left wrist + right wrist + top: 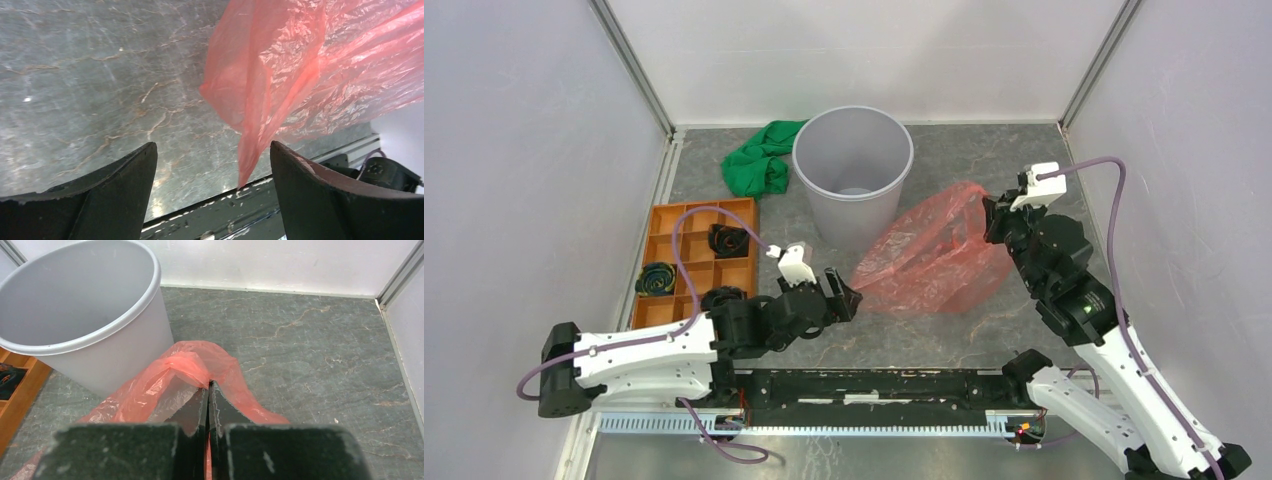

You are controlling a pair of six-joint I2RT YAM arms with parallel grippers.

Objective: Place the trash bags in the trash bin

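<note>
Next, my left gripper first shifts slightly outward and toward the bag, to close on the bag's loose corner (pixel 858 285) (pixel 249 156) already hanging between its open fingers.
The red translucent trash bag (pixel 929 258) hangs crumpled just right of the light-grey trash bin (pixel 853 172), its lower end on the table. My right gripper (pixel 992 215) is shut on the bag's upper right edge and holds it up; in the right wrist view the fingers (pixel 208 390) pinch a red fold (pixel 187 362), with the bin (pixel 82 315) up left. My left gripper (pixel 846 292) is open and empty at the bag's lower left corner. In the left wrist view a bag corner (pixel 250 150) hangs between the open fingers (pixel 212 150) without touching them.
A green cloth (pixel 759 160) lies left of the bin at the back. An orange compartment tray (pixel 696 262) with dark coiled items stands at the left. White walls close the back and sides. A black rail (pixel 884 385) runs along the near edge.
</note>
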